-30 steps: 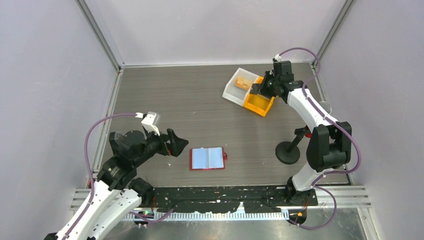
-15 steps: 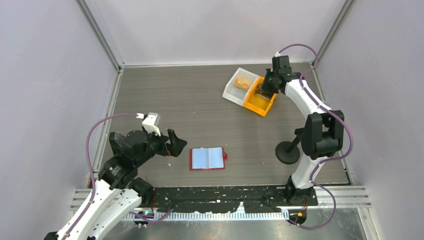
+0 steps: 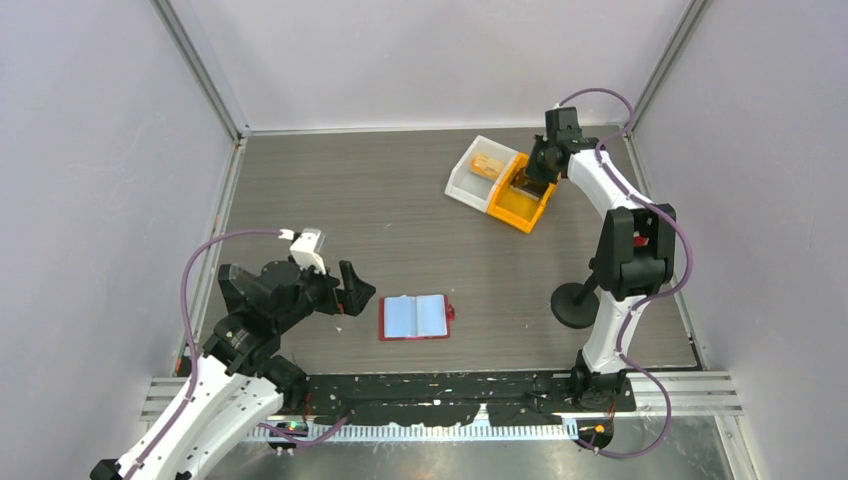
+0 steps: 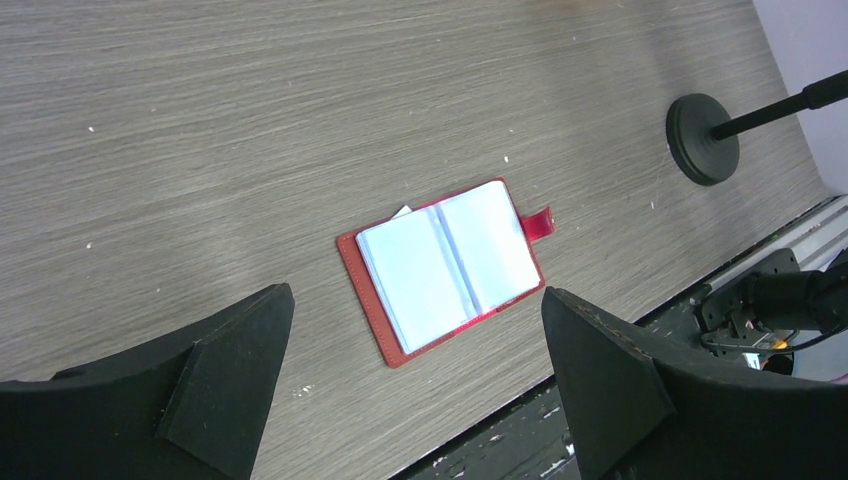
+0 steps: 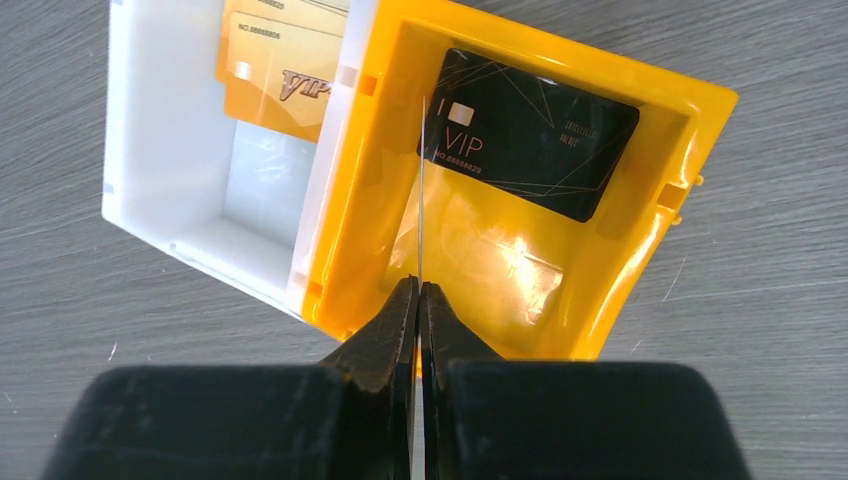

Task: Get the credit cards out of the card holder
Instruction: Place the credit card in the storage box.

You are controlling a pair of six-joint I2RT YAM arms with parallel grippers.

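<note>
The thin card [image 5: 422, 180] already hangs over the orange bin [image 5: 680, 160], so next I will lower my right gripper slightly beside the orange bin's edge by the white bin, then open.
The card holder [image 3: 415, 317] lies open on the table, red with a pale blue-grey lining; it also shows in the left wrist view [image 4: 445, 270]. My left gripper [image 3: 350, 290] [image 4: 415, 300] is open and empty, just left of it. My right gripper [image 3: 527, 175] [image 5: 418, 285] is shut on a thin card [image 5: 422, 180] seen edge-on, held above the orange bin [image 5: 680, 160]. Orange-tan credit cards [image 5: 285, 60] lie in the white bin [image 5: 120, 150]. A black card [image 5: 530, 135] lies in the orange bin.
The white bin [image 3: 462, 188] and orange bin [image 3: 515, 214] sit side by side at the back right. A black round-based stand [image 3: 575, 305] [image 4: 703, 138] is right of the card holder. Grey walls enclose the table.
My right gripper has moved a little toward the back over the orange bin, and its arm has drawn more upright. The left arm shifted slightly; the card holder has not moved.
</note>
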